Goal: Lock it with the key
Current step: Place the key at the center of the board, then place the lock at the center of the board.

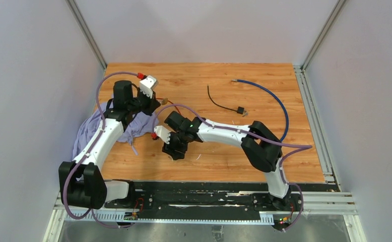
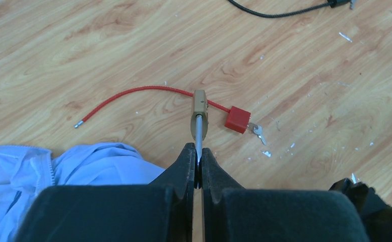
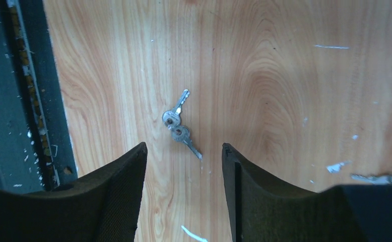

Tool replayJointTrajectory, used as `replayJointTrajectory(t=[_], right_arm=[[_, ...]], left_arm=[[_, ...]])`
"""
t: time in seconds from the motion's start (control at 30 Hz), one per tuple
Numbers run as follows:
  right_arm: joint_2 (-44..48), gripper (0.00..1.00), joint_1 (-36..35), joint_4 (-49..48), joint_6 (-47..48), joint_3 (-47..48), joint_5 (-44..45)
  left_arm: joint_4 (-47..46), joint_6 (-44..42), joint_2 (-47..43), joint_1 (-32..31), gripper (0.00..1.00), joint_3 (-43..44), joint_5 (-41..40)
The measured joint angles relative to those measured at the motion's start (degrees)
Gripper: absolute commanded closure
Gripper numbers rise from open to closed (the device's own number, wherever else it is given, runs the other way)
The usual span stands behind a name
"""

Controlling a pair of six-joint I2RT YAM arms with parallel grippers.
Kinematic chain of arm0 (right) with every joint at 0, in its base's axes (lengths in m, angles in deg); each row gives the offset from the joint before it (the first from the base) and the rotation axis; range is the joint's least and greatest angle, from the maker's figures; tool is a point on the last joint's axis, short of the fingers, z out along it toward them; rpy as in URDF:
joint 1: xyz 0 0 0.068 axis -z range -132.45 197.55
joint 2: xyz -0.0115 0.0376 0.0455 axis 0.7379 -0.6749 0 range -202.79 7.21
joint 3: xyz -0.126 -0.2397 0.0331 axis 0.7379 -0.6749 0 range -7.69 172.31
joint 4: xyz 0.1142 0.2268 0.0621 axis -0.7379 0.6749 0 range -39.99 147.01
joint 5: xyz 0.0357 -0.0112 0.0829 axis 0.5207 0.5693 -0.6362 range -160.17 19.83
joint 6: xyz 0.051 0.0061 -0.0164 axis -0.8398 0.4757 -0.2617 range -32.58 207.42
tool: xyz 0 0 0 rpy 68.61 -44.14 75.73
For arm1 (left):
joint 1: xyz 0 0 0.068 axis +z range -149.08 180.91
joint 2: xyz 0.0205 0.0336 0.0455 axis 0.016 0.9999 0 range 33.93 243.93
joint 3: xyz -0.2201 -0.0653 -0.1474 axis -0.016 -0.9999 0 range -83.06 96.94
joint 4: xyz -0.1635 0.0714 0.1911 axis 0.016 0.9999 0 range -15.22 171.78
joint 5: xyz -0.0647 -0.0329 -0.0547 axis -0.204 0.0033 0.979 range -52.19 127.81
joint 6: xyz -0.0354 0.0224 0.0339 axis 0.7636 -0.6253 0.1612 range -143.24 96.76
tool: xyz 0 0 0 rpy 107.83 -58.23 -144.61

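Note:
The padlock [image 2: 200, 107] hangs away from the keys, so my left gripper should move back and down to the bare wood beside the keys and let go of the shackle.
In the left wrist view my left gripper [image 2: 198, 148] is shut on the steel shackle of a small brass padlock [image 2: 200, 107] and holds it out ahead of the fingertips, above the wooden table. In the top view this gripper [image 1: 157, 104] is at the back left. In the right wrist view my right gripper [image 3: 184, 146] is open. Two silver keys [image 3: 178, 126] joined at their heads lie flat on the wood just ahead of its fingertips, roughly centred between them. In the top view the right gripper [image 1: 176, 151] points down near the table's front and hides the keys.
A red cable [image 2: 133, 94] with a red lock block [image 2: 237, 119] and a key [image 2: 257, 132] in it lies beneath the padlock. A light blue cloth [image 1: 95, 128] is bunched at the left. A black cable [image 1: 221, 104] and a blue cable [image 1: 274, 101] lie at the back right. The table's front edge [image 3: 58, 126] is close to the keys.

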Motion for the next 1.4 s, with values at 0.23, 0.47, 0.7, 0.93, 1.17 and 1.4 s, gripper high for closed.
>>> replayJointTrajectory(t=[0.23,0.47,0.7,0.93,1.17,1.4], right_arm=[[10.7,0.44,2.5,1.8,2.6,-3.0,-0.6],[22.1,0.44,12.8,2.2,4.6,-11.0,-0.8],[25.9,0.44,19.1,2.2,5.4,-15.5,0.2],[26.0,0.45,19.1,1.6,6.5,-16.2,0.3],[26.9,0.45,19.1,1.1,8.3,-18.6,1.9],[28.4,0.46,19.1,0.2,9.2,-19.0,2.6]], left_arm=[[6.9,-6.9,2.4,0.0,0.95,0.0,7.2],[19.8,-19.0,6.1,0.0,0.95,0.0,13.2],[29.1,-26.1,11.8,-1.9,0.95,1.4,14.8],[34.8,-29.3,18.6,-3.1,0.94,4.0,16.0],[36.0,-28.1,23.5,-3.3,0.91,6.3,18.9],[36.5,-26.7,27.3,-3.3,0.87,7.4,19.1]])
